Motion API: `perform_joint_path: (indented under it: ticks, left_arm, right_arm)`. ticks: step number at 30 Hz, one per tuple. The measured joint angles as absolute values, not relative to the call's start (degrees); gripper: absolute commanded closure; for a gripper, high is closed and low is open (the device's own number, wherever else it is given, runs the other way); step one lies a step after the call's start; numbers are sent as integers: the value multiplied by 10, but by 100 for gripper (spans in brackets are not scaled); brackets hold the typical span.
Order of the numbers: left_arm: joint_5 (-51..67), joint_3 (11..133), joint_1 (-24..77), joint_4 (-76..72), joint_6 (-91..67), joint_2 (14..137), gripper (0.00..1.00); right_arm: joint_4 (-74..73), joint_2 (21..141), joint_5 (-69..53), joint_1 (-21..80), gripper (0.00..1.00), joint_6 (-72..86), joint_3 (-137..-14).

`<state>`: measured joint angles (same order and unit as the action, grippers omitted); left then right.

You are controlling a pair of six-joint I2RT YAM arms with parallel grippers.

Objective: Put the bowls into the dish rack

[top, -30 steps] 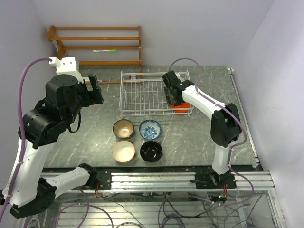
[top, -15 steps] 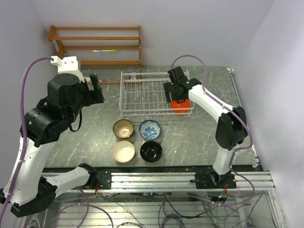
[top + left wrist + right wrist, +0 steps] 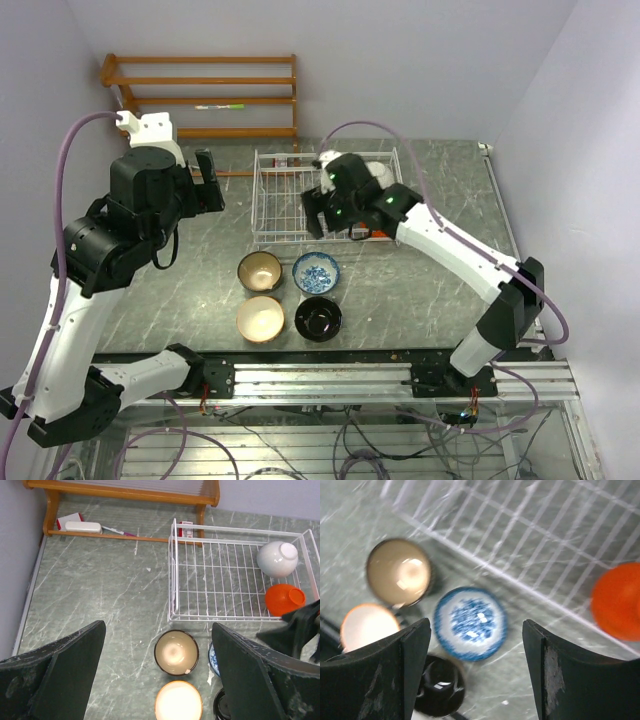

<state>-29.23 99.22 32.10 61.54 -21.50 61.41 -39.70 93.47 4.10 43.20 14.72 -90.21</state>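
The blue-and-white bowl (image 3: pixel 316 272) is still outside the rack. My right gripper, already open, will next go down and move back onto the blue-and-white bowl's rim that faces the cream bowl.
The white wire dish rack (image 3: pixel 285 205) stands at the back middle. A white bowl (image 3: pixel 277 558) and an orange-red bowl (image 3: pixel 285 599) lie in its right end. In front of it on the table stand the brown bowl (image 3: pixel 259 270), blue-and-white bowl (image 3: pixel 316 272), cream bowl (image 3: pixel 260 319) and black bowl (image 3: pixel 318 318). My right gripper (image 3: pixel 476 625) is open and empty, high above the blue-and-white bowl (image 3: pixel 470 622), by the rack's front rail (image 3: pixel 322 218). My left gripper (image 3: pixel 157 626) is open and empty, high over the table left of the rack (image 3: pixel 205 185).
An orange-brown wooden shelf (image 3: pixel 200 95) stands against the back wall with a pen (image 3: pixel 117 530) and a white block (image 3: pixel 82 527) by its foot. Walls close in on the left and right. The right arm (image 3: pixel 300 630) reaches across the rack's front right corner.
My right arm has swung left from the orange-red bowl at the rack's right end to above the blue-and-white bowl. The white bowl now shows. The left arm has barely moved.
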Motion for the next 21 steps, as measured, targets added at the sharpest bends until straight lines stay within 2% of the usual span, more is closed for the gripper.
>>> perform_joint_path:
  ticks: [7,18,21]
  left_arm:
    - [-293,999,321,615,-216,616,1]
    - [-300,999,321,617,-231,599,1]
    - [-305,998,321,618,-234,590,1]
  right_arm:
    - [-390,951,8,533,28,173,-864]
    - [-362,1030,10,573,31,183,-828]
    - [-351,1050,11,589,36,187,-810]
